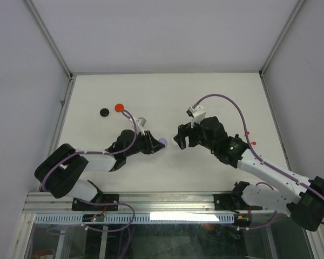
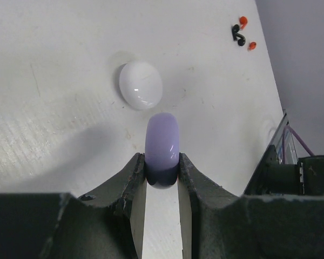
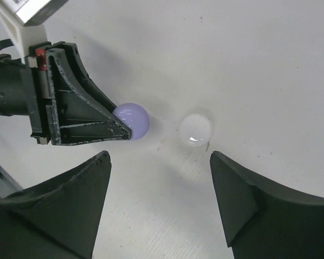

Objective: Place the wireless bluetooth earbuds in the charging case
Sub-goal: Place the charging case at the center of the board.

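My left gripper should go down slightly toward the bare spot on the tabletop beside the white case and let go of the lilac charging case (image 2: 162,145) there.
My left gripper (image 2: 162,159) is shut on a rounded lilac charging case (image 2: 162,145), gripped edge-on at the fingertips, low over the table. It also shows in the top view (image 1: 162,142) and the right wrist view (image 3: 133,121). A white glossy oval case (image 2: 141,84) lies on the table just beyond it, also in the right wrist view (image 3: 195,129). My right gripper (image 3: 159,162) is open and empty, hovering above the white case, facing the left gripper (image 1: 156,144). Small black and orange earbuds (image 2: 240,33) lie far off, seen in the top view as red specks (image 1: 247,132).
A black disc (image 1: 104,112) and a red disc (image 1: 119,107) lie on the white table at the back left. Grey walls and metal frame rails (image 1: 65,102) border the table. The right arm (image 1: 243,156) stretches across the right half.
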### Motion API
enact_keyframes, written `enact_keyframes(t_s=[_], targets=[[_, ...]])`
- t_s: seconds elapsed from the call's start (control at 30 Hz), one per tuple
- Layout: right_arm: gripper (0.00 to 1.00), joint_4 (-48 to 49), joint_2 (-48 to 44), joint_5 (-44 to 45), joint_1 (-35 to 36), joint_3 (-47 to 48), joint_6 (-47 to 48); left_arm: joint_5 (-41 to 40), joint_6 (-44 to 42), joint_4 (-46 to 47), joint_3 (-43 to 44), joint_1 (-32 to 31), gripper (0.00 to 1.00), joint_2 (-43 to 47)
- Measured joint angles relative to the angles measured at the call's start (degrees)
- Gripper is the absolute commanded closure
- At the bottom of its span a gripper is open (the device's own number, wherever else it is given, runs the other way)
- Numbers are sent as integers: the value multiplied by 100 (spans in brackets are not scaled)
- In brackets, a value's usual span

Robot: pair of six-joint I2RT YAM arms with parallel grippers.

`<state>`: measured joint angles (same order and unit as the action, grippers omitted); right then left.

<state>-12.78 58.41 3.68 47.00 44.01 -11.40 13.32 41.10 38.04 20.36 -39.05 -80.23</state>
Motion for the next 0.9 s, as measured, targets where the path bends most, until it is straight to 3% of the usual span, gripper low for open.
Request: enact_keyframes(t_s=[0.3, 0.57, 0.73, 0.83, 0.9], targets=[[22, 2, -146, 348, -24, -205, 109, 22, 629, -514, 850, 0, 72, -1419], [22, 0, -168, 446, -28, -258, 144, 15, 850, -848, 1357, 0, 40, -1779], [22, 2, -212, 487, -31, -258, 149, -273, 848, -1257, 1410, -2, 28, -1495], [22, 0, -212, 496, -33, -258, 149, -577, 734, -1735, 1412, 0, 7, -1204], [22, 2, -212, 501, -33, -258, 149, -789, 625, -2111, 1449, 0, 2, -977]])
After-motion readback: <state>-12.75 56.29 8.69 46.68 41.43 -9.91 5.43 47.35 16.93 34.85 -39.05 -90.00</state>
